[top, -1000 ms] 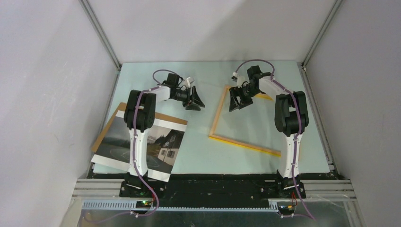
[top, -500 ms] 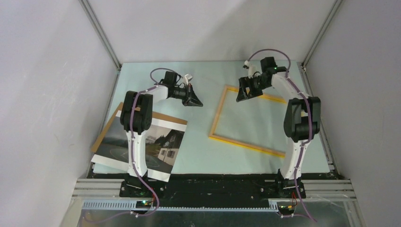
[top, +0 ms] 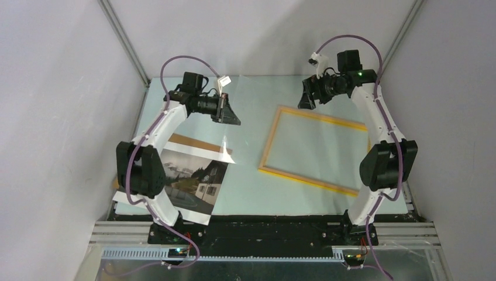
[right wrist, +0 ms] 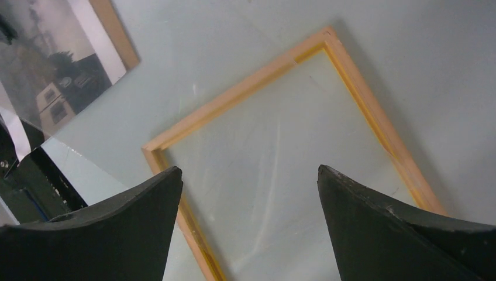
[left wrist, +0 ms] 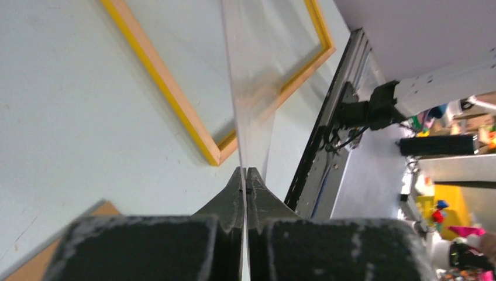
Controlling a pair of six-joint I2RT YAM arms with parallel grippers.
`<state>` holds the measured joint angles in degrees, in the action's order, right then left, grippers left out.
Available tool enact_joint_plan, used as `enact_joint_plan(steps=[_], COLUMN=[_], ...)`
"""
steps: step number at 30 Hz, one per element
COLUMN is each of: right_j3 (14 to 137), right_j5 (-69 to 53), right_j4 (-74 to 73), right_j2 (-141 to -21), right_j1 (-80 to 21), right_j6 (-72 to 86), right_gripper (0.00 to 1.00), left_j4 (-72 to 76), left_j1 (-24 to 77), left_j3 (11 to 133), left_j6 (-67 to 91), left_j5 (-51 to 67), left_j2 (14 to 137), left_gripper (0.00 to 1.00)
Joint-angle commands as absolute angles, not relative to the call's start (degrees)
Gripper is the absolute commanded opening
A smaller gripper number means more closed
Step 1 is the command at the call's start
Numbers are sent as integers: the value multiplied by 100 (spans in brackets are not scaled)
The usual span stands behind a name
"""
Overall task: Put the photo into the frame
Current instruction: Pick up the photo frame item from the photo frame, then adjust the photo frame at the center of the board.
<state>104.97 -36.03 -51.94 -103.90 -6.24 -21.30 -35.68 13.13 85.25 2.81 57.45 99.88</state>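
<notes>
My right gripper has its fingers open and should next go to the right in the top view and down onto the frame's far bar (top: 344, 122). This narrow bar fits between its fingers.
The photo (top: 193, 178), a dark misty landscape with a white house, lies flat at the near left on a brown backing board (top: 199, 142). The yellow-orange frame (top: 316, 149) lies flat at centre right with only bare table inside. My left gripper (top: 233, 120) is raised above the table between photo and frame, shut on the edge of a thin clear sheet (left wrist: 251, 88) that runs away from the jaws edge-on. My right gripper (top: 305, 100) hangs open above the frame's far left corner (right wrist: 234, 93), with nothing between its fingers. The photo (right wrist: 52, 88) shows at the upper left of the right wrist view.
Aluminium rails (top: 123, 41) and grey walls enclose the light green table (top: 251, 99). A black strip and the arm bases run along the near edge (top: 263, 225). The backing board's corner (left wrist: 88, 225) shows low in the left wrist view.
My left gripper has shut on the clear sheet and lifted toward the back left. The right gripper has risen from the frame's far corner toward the back and opened wider.
</notes>
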Motion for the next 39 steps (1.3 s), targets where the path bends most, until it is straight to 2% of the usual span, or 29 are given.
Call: enact_joint_plan(steps=[1, 7, 15, 22, 31, 39], right_j3=[10829, 10544, 9874, 9370, 9718, 10169], right_j5=[-3634, -3026, -2218, -1985, -1289, -986], right_j4=[-5306, -4845, -4537, -4171, -4112, -4152], right_j2=[-9718, -9249, -9261, -9959, -11280, -12101], right_j1=[-854, -780, 24, 510, 518, 586], right_j6=[-2446, -2035, -2228, -3056, -4511, -5068], right_gripper=[91, 89, 87, 86, 87, 87], left_j4=[-4683, -4737, -4735, -4739, -4744, -4737], left_j1=[1426, 1451, 1435, 1408, 1392, 1389], left_j3=[8642, 8685, 8837, 9010, 9351, 9556], left_j6=[-1130, -1159, -844, -719, -539, -404], left_j5=[5315, 4883, 4363, 3929, 4029, 4130], left_j2=[9165, 8234, 7358, 6773, 6469, 6508], left_gripper=[0, 0, 0, 0, 0, 0])
